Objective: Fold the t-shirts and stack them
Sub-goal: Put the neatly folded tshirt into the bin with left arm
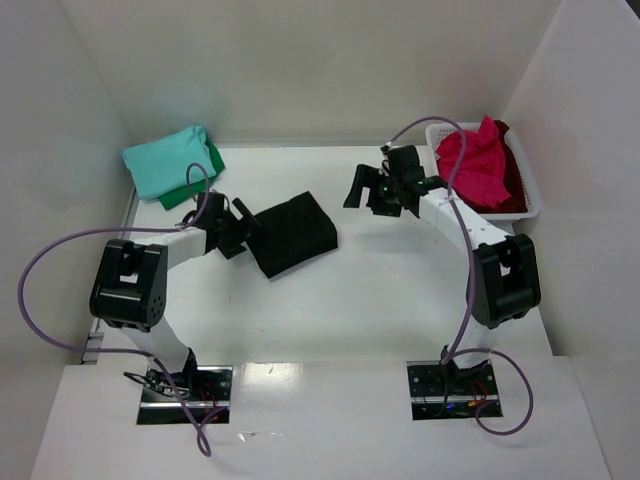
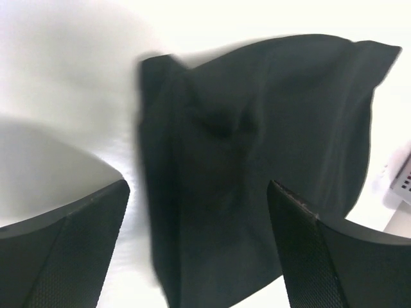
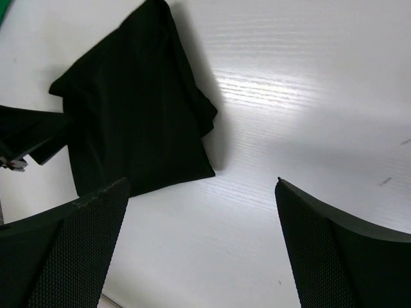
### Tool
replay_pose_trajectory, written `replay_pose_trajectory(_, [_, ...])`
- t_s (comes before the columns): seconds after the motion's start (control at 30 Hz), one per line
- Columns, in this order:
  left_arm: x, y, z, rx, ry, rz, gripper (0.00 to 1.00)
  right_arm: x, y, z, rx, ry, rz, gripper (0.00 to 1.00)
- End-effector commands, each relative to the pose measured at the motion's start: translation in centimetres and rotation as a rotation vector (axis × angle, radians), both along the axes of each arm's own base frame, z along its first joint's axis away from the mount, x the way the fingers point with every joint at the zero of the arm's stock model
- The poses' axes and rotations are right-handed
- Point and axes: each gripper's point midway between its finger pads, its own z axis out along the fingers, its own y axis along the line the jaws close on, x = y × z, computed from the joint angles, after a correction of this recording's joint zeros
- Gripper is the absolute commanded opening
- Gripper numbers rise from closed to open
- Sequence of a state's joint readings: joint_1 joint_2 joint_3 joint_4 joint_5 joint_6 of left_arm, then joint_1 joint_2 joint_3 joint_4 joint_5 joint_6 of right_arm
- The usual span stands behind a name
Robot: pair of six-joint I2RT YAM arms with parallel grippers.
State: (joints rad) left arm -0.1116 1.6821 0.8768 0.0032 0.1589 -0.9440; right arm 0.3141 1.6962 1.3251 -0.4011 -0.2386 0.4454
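Observation:
The black t-shirt is next: my left gripper needs to move a little further onto it, then close on its nearest edge (image 1: 255,241) (image 2: 171,199).
A folded black t-shirt (image 1: 293,234) lies mid-table. It fills the left wrist view (image 2: 257,141) and shows in the right wrist view (image 3: 135,109). My left gripper (image 1: 240,225) is open at its left edge, jaws wide, holding nothing. My right gripper (image 1: 372,190) is open and empty above bare table to the shirt's right. A folded teal t-shirt (image 1: 165,160) lies on a green t-shirt (image 1: 200,180) at the back left. A pink-red t-shirt (image 1: 475,165) and a dark red t-shirt (image 1: 512,180) are bunched in the basket.
A white lattice basket (image 1: 530,195) stands at the back right. White walls close in the table (image 1: 400,290) on the left, back and right. Purple cables loop from both arms.

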Motion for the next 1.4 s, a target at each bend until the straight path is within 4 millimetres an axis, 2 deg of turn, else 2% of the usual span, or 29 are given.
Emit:
replay_pose_trajectory(0.0, [-0.2, -0.7, -2.6, 0.019, 0.043, 0.017, 0.96, 0.2, -1.1, 2.2, -0.001, -0.068, -0.047, 0.99])
replay_pose_trajectory(0.03, [0.0, -0.8, -2.6, 0.012, 0.048, 0.026, 0.95, -0.2, -1.2, 1.6, -0.007, -0.051, -0.047, 0.99])
replay_pose_trajectory(0.07, [-0.3, -1.2, -3.2, 0.009, 0.065, 0.021, 0.92, -0.4, -1.6, 2.2, -0.016, -0.072, -0.05, 0.99])
replay_pose_trajectory(0.17, [0.0, -1.7, -3.2, -0.002, 0.055, 0.024, 0.88, -0.8, -2.5, 2.4, -0.016, -0.075, -0.069, 0.99])
replay_pose_trajectory(0.27, [0.0, -1.3, -3.5, 0.013, 0.065, 0.046, 0.77, -0.9, -3.0, 2.3, 0.003, -0.063, -0.078, 0.99])
replay_pose_trajectory(0.3, [0.0, -1.1, -3.5, 0.021, 0.063, 0.053, 0.71, -0.9, -3.0, 2.3, 0.003, -0.063, -0.078, 0.99])
replay_pose_trajectory(0.33, [0.0, -1.1, -3.5, 0.021, 0.063, 0.053, 0.58, -0.8, -3.3, 2.4, 0.009, -0.062, -0.08, 0.99])
replay_pose_trajectory(0.4, [0.0, -1.1, -3.5, 0.028, 0.061, 0.045, 0.45, -0.9, -3.3, 2.8, 0.012, -0.072, -0.08, 0.99])
replay_pose_trajectory(0.43, [0.4, -1.1, -3.4, 0.032, 0.053, 0.038, 0.38, -0.9, -3.2, 2.8, 0.018, -0.068, -0.086, 0.99])
replay_pose_trajectory(0.47, [0.4, -1.1, -3.7, 0.041, 0.063, 0.029, 0.23, -1.2, -3.3, 2.9, 0.018, -0.07, -0.086, 0.99])
replay_pose_trajectory(0.57, [1.9, -0.8, -3.1, 0.092, 0.049, 0.007, 0.0, -1.4, -3.3, 3.2, 0.025, -0.065, -0.093, 0.99])
replay_pose_trajectory(0.6, [2.2, -0.7, -3.1, 0.109, 0.044, -0.015, 0.0, -1.7, -3.4, 3.4, 0.025, -0.065, -0.093, 0.99])
replay_pose_trajectory(0.63, [3.4, -0.9, -1.9, 0.115, 0.004, -0.027, 0.0, -1.7, -3.4, 3.8, 0.028, -0.074, -0.093, 0.99])
replay_pose_trajectory(0.7, [4.6, -0.6, -1.2, 0.133, -0.015, -0.058, 0.0, -1.9, -3.8, 4.0, 0.027, -0.072, -0.102, 0.99])
replay_pose_trajectory(0.73, [5.5, 0.1, -0.9, 0.158, -0.031, -0.086, 0.0, -1.7, -3.8, 4.4, 0.03, -0.083, -0.102, 0.99])
replay_pose_trajectory(0.77, [7.9, 0.7, 1.4, 0.165, -0.101, -0.089, 0.0, -1.7, -4.2, 4.9, 0.039, -0.093, -0.108, 0.99])
replay_pose_trajectory(0.8, [8.4, 1.2, 1.4, 0.19, -0.088, -0.107, 0.0, -1.6, -4.5, 5.5, 0.042, -0.106, -0.117, 0.99])
replay_pose_trajectory(0.93, [13.4, 4.6, 4.6, 0.307, -0.177, -0.153, 0.0, -1.7, -5.1, 6.6, 0.067, -0.122, -0.129, 0.99])
replay_pose_trajectory(0.97, [14.1, 6.2, 4.8, 0.331, -0.181, -0.147, 0.0, -1.7, -5.5, 7.0, 0.07, -0.133, -0.138, 0.99])
replay_pose_trajectory(1.03, [15.3, 7.7, 4.7, 0.335, -0.187, -0.13, 0.0, -1.8, -5.5, 7.3, 0.072, -0.142, -0.138, 0.99])
replay_pose_trajectory(1.07, [16.5, 8.4, 5.9, 0.333, -0.221, -0.115, 0.0, -2.0, -5.4, 7.8, 0.08, -0.151, -0.131, 0.99])
replay_pose_trajectory(1.1, [17.2, 10.0, 5.8, 0.336, -0.226, -0.096, 0.0, -2.1, -5.4, 8.2, 0.083, -0.161, -0.131, 0.99])
replay_pose_trajectory(1.17, [18.4, 11.1, 6.4, 0.332, -0.253, -0.092, 0.0, -2.0, -5.5, 8.7, 0.089, -0.176, -0.143, 0.99])
replay_pose_trajectory(1.2, [19.9, 12.5, 7.4, 0.346, -0.286, -0.073, 0.0, -2.2, -5.6, 8.7, 0.089, -0.177, -0.143, 0.99])
replay_pose_trajectory(1.27, [21.2, 13.3, 8.5, 0.34, -0.322, -0.077, 0.0, -2.0, -5.7, 8.6, 0.094, -0.183, -0.161, 0.99])
replay_pose_trajectory(1.3, [21.8, 13.8, 7.8, 0.332, -0.312, -0.075, 0.0, -1.9, -5.6, 8.5, 0.102, -0.182, -0.167, 0.99])
replay_pose_trajectory(1.33, [23.4, 15.2, 10.2, 0.346, -0.372, -0.048, 0.0, -1.8, -5.9, 8.5, 0.11, -0.177, -0.184, 0.99])
replay_pose_trajectory(1.37, [23.9, 15.4, 10.9, 0.331, -0.391, -0.057, 0.0, -1.8, -5.9, 8.5, 0.111, -0.176, -0.184, 0.99])
